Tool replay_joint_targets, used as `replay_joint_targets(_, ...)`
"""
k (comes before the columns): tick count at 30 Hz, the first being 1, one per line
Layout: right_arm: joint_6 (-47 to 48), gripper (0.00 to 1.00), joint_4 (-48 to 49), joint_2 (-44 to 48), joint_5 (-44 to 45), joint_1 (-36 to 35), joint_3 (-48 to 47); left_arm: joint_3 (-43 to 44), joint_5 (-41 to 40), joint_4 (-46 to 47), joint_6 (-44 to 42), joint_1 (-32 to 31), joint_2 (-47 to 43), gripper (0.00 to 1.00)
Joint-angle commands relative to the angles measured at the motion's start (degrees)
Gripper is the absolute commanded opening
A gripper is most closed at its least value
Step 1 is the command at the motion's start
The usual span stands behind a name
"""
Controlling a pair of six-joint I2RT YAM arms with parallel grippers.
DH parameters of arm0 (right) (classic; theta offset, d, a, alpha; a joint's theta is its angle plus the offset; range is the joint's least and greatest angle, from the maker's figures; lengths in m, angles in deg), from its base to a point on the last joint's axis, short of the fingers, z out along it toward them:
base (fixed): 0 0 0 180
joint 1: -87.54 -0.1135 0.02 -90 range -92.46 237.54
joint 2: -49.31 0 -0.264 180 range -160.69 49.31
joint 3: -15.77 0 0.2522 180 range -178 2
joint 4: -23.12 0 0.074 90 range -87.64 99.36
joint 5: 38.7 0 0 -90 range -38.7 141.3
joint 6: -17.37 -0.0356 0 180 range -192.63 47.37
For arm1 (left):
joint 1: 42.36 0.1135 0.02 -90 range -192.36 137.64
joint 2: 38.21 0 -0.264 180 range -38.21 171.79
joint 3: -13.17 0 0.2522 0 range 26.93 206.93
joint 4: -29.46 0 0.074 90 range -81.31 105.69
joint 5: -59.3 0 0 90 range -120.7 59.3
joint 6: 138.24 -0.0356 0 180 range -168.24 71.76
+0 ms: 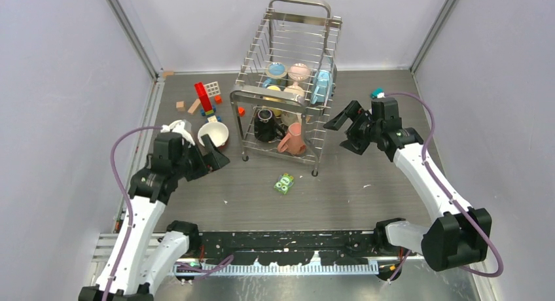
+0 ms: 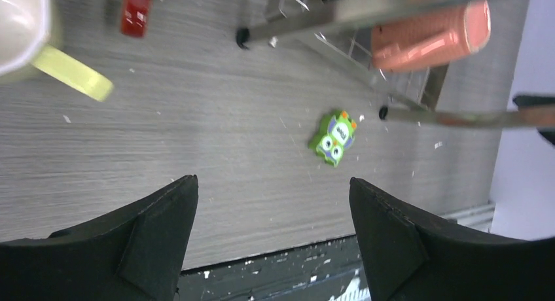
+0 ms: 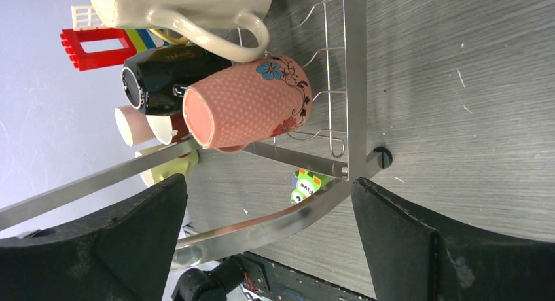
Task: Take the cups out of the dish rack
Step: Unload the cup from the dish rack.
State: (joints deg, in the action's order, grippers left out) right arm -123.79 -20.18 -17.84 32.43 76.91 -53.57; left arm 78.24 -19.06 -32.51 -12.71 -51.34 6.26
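Note:
The salmon cup's handle sticks out toward my left gripper from the right in the top view, so its fingers should swing across and close there next.
The dish rack (image 1: 288, 26) stands at mid-table, a tall silver wire frame. Its lower tier holds light blue (image 1: 276, 70), pale pink (image 1: 299, 72) and blue (image 1: 321, 85) cups. Below lie a black cup (image 1: 265, 124) and a salmon cup (image 1: 292, 139), the latter floral in the right wrist view (image 3: 245, 105). A dark red cup (image 1: 214, 135) and a pale cup (image 1: 177, 127) sit on the table left of the rack. My left gripper (image 1: 213, 158) (image 2: 273, 181) is open and empty beside them; a yellow-handled cup (image 2: 72, 72) shows at its upper left. My right gripper (image 1: 335, 132) (image 3: 268, 182) is open at the rack's right side.
A green packet (image 1: 284, 183) (image 2: 334, 139) lies in front of the rack. Toy blocks (image 1: 204, 98) are scattered at the back left. The rack's rail (image 3: 275, 216) crosses between my right fingers. A cream cup (image 3: 177, 6) stands behind the salmon one.

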Motion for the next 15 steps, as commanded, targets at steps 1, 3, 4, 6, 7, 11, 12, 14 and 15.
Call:
replay_joint_targets(1, 1.0, 1.00, 4.3, -0.9, 0.8, 0.4, -2.0, -4.3, 2.4, 6.5, 3.4, -5.3, -5.2, 0.87)
replay_joint_targets(3, 1.5, 1.00, 4.8, -1.5, 0.9, 0.4, -1.8, -6.8, 1.5, 9.6, 4.5, -9.1, -6.7, 0.87)
replay_joint_targets(4, 1.6, 1.00, 5.1, -1.8, 1.0, 0.5, -1.6, -8.0, 0.3, 11.3, 4.9, -11.3, -7.1, 0.87)
replay_joint_targets(6, 1.9, 1.00, 5.9, -2.2, 0.8, 0.7, -1.2, -10.3, -3.6, 14.9, 5.7, -16.3, -7.1, 0.87)
replay_joint_targets(7, 2.0, 1.00, 6.2, -2.5, 0.6, 0.7, -1.1, -11.3, -5.5, 17.1, 5.9, -19.1, -6.7, 0.87)
replay_joint_targets(11, 2.8, 1.00, 6.5, -3.2, 0.1, 1.1, -1.0, -14.1, -13.7, 27.0, 5.7, -28.9, -2.4, 0.87)
replay_joint_targets(12, 2.9, 1.00, 6.5, -3.2, -0.1, 1.2, -0.9, -14.5, -15.3, 29.7, 5.0, -31.0, -1.0, 0.87)
replay_joint_targets(14, 2.9, 1.00, 7.0, -3.0, -0.6, 1.2, -0.5, -14.9, -17.1, 36.3, 3.4, -34.2, 3.0, 0.87)
replay_joint_targets(15, 3.1, 1.00, 7.0, -2.9, -0.8, 1.3, -0.3, -14.9, -17.8, 39.2, 2.4, -35.6, 5.1, 0.87)
